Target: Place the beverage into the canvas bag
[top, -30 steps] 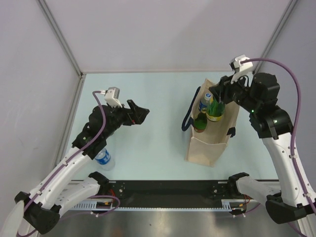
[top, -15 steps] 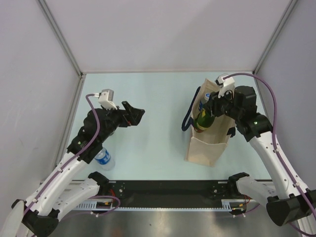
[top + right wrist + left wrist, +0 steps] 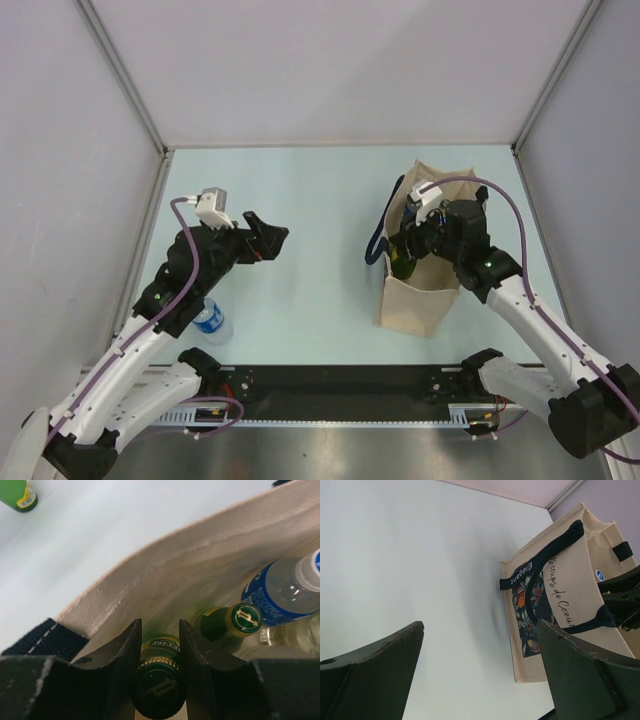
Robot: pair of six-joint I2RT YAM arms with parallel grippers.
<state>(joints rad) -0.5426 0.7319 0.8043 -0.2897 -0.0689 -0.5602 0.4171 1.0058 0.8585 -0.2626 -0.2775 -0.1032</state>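
The green bottle's cap hangs higher than the other green bottle's, so my right gripper needs to lower the bottle's base deeper into the bag's near end [image 3: 411,276], down to the bag's bottom.
The beige canvas bag [image 3: 428,292] with navy handles stands upright at the right of the table. My right gripper [image 3: 408,246] reaches down into its open top, shut on the neck of a green glass bottle [image 3: 158,684]; the fingers [image 3: 121,652] flank the cap and the bottle is below the bag's rim [image 3: 150,575]. Inside the bag are another green bottle [image 3: 235,622], a blue-labelled water bottle [image 3: 278,591] and a clear bottle [image 3: 295,634]. My left gripper [image 3: 266,236] is open and empty over the table's left middle. In the left wrist view its fingers [image 3: 375,665] frame bare table.
A water bottle with a blue label [image 3: 211,320] stands by the left arm near the front edge. A green bottle [image 3: 19,495] shows on the table outside the bag in the right wrist view. Grey walls close the table on three sides.
My right gripper has come down and forward with the green bottle, from above the bag's rim into the bag. My left gripper has drifted slightly left, still open.
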